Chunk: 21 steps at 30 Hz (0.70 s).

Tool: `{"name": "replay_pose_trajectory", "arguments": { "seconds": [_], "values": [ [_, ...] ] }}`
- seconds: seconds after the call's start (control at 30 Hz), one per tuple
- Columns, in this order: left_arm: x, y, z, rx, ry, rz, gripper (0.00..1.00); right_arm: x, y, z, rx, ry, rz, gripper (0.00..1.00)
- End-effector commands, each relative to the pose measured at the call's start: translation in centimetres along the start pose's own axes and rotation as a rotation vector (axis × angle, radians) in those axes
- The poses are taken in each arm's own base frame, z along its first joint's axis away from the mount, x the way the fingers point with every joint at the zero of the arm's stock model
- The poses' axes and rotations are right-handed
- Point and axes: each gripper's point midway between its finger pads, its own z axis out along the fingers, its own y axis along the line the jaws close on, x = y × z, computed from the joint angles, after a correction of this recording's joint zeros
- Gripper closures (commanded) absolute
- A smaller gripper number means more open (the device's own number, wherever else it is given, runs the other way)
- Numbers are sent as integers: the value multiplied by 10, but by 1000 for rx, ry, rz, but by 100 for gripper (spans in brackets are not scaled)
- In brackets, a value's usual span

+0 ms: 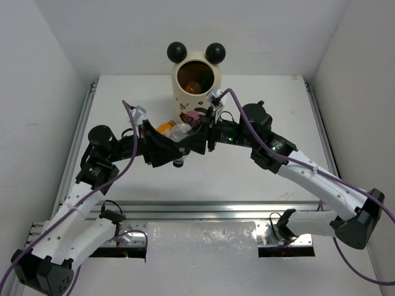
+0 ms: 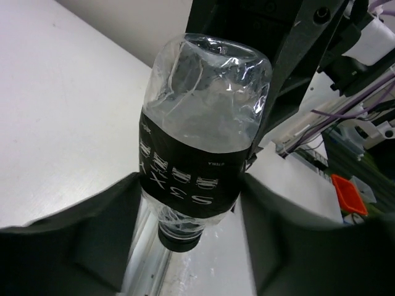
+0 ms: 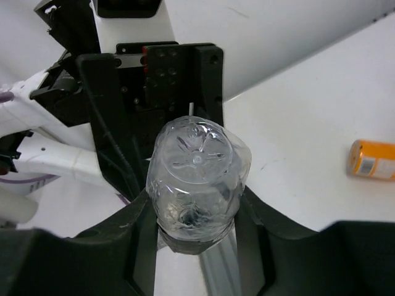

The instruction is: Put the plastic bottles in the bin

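Note:
My right gripper will next carry the clear bottle (image 1: 181,132) outward over the bin's opening (image 1: 195,76) and let go of it, since that opening is outward of the gripper.
A clear plastic bottle (image 1: 181,132) with a black label and black cap hangs above the table between both grippers, cap down toward the near side. My left gripper (image 1: 174,150) is opening around its labelled lower part (image 2: 185,172). My right gripper (image 1: 195,134) is shut on its clear base end (image 3: 196,185). An orange bottle (image 1: 165,127) lies on the table just behind them; it also shows in the right wrist view (image 3: 372,160). The cream bin (image 1: 185,102) with two black ball ears stands behind, with orange bottles (image 1: 194,86) inside.
White walls close in the table on the left, right and back. An aluminium rail (image 1: 203,208) runs along the near edge, with a crinkled plastic sheet (image 1: 200,242) in front of it. A red-orange bin stands away beyond the table in the left wrist view.

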Motion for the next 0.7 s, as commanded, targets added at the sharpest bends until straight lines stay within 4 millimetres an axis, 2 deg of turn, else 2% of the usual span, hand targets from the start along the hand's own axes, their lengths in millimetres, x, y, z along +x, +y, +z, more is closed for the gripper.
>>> {"name": "replay_pose_trajectory", "arguments": {
  "seconds": [0.0,0.1,0.13,0.17,0.2,0.23,0.27,0.3,0.33,0.37,0.47,0.5,0.57,0.6,0.67],
  "values": [
    [-29,-23,0,43,-56,125,25,-33,18,-10,-44,-107,-123,71],
    [-34,-3,-2,-85,-86,119,0,-52,10,-21,38,-175,-211,72],
    [-27,9,-6,-166,-68,69,0,-55,4,-24,81,-190,-234,72],
    [-43,29,-13,-317,-135,85,0,-65,-11,-30,178,-229,-258,71],
    [-47,44,-21,-423,-161,61,0,-75,-16,-39,232,-264,-316,71],
    [-42,65,-35,-567,-169,3,0,-81,-24,-42,281,-296,-345,71],
    [-57,95,-61,-803,-286,-51,0,-90,-38,-49,369,-332,-370,71],
    [-56,109,-75,-917,-319,-99,0,-94,-45,-50,406,-342,-428,71],
    [-43,126,-92,-1053,-297,-154,0,-106,-48,-52,438,-378,-468,71],
    [-49,133,-102,-1128,-339,-164,0,-108,-64,-50,510,-369,-524,71],
    [-44,143,-95,-1127,-304,-162,0,-130,-79,-50,605,-413,-674,71],
    [-43,146,-93,-1128,-299,-162,0,-136,-89,-51,648,-423,-699,71],
    [-42,154,-89,-1139,-277,-163,0,-143,-108,-42,686,-433,-742,71],
    [-42,157,-88,-1140,-271,-165,0,-148,-123,-44,722,-438,-746,71],
    [-46,160,-83,-1137,-253,-157,0,-150,-149,-33,743,-434,-732,71]
  ]
}}
